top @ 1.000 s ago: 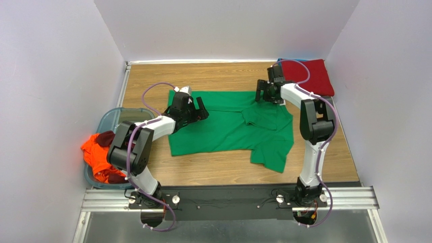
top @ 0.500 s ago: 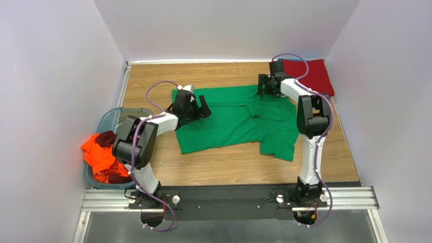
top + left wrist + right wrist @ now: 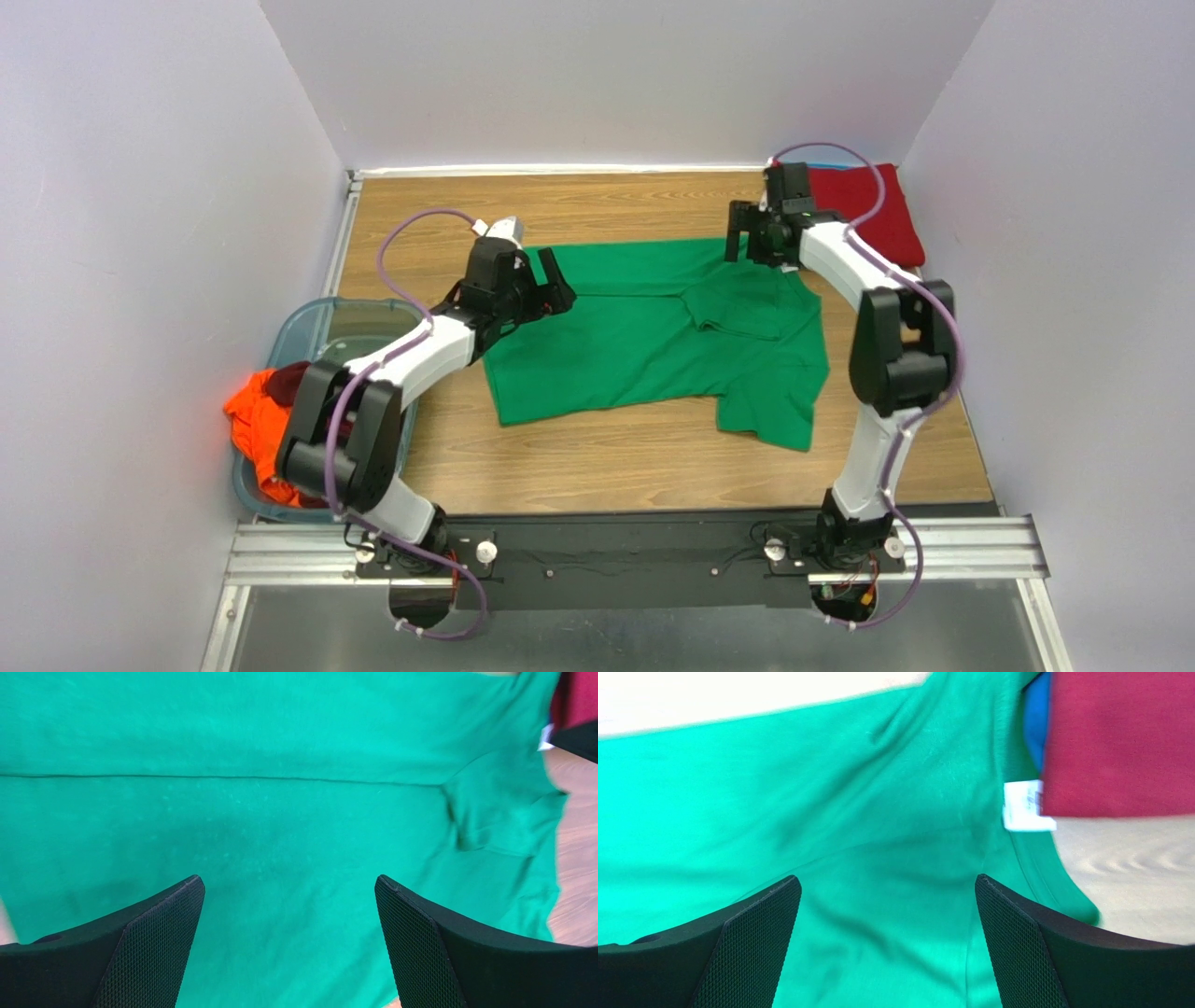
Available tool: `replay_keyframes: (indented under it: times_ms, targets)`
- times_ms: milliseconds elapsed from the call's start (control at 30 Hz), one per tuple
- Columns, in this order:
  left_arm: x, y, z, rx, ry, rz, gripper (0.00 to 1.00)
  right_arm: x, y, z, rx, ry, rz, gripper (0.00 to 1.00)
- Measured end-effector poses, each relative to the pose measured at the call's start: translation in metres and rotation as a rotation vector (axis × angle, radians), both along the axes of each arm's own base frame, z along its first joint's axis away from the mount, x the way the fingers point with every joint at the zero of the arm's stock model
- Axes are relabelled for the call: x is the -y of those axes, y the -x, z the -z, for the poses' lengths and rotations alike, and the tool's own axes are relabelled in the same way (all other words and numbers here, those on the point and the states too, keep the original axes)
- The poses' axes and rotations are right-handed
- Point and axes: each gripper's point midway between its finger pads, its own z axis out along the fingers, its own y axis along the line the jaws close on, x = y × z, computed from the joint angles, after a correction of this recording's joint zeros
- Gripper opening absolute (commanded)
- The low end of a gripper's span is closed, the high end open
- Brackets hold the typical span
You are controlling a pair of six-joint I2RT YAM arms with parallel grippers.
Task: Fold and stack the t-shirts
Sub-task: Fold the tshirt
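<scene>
I will next move my left gripper back and down onto the green t-shirt's near hem corner [image 3: 505, 417], because the hem corner is below and back, and its edge is clear against bare wood.
The green t-shirt [image 3: 645, 336] lies spread on the wooden table, one sleeve folded over near its right end. My left gripper [image 3: 540, 287] is open and empty above its far left edge; green cloth [image 3: 281, 812] fills the view between the fingers [image 3: 147, 945]. My right gripper [image 3: 751, 245] is open and empty above the far right corner, near the white neck tag [image 3: 1025, 806]. A folded red t-shirt [image 3: 870, 207] lies at the back right on a blue one [image 3: 1036, 728]. Orange [image 3: 267, 427] and dark maroon [image 3: 292, 381] t-shirts sit in the tub.
The translucent bluish plastic tub [image 3: 316, 329] stands at the left table edge. White walls close in the table at the left, back and right. Bare wood [image 3: 589, 469] shows in front of the green shirt.
The green shirt slid toward the back and right, then came to rest. Both grippers have moved farther back; the left arm's elbow has swung out to the left.
</scene>
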Motion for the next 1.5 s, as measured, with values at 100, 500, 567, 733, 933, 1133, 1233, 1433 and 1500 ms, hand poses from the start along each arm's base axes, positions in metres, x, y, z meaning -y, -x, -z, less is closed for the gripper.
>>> replay_keyframes:
  times_ms: [100,500,567,733,933,1133,1233,1433,1500]
  targets:
    - [-0.007,0.008,-0.021,0.046,0.013,-0.027,0.98,-0.002,0.010,-0.040,0.074,-0.038,0.005,1.00]
    - [-0.049,0.087,-0.006,-0.041,0.038,-0.178,0.98,0.006,0.097,-0.088,0.158,-0.189,0.161,1.00]
    - [-0.054,0.103,0.010,-0.090,0.036,-0.196,0.98,0.009,0.112,-0.083,0.153,-0.205,0.190,1.00]
    - [-0.065,0.136,0.040,-0.174,0.036,-0.225,0.97,0.013,0.143,-0.072,0.140,-0.236,0.245,1.00]
    - [-0.066,0.154,0.046,-0.203,0.084,-0.258,0.88,0.016,0.157,-0.056,0.108,-0.243,0.276,1.00]
    - [-0.068,0.166,0.064,-0.278,0.085,-0.285,0.72,0.016,0.160,-0.055,0.107,-0.247,0.282,1.00]
    - [-0.067,0.169,0.067,-0.299,0.085,-0.287,0.72,0.017,0.160,-0.054,0.106,-0.244,0.284,1.00]
    - [-0.064,0.178,0.074,-0.351,0.086,-0.293,0.56,0.019,0.163,-0.048,0.097,-0.231,0.293,1.00]
    - [-0.064,0.180,0.078,-0.375,0.078,-0.297,0.51,0.020,0.163,-0.048,0.098,-0.228,0.295,1.00]
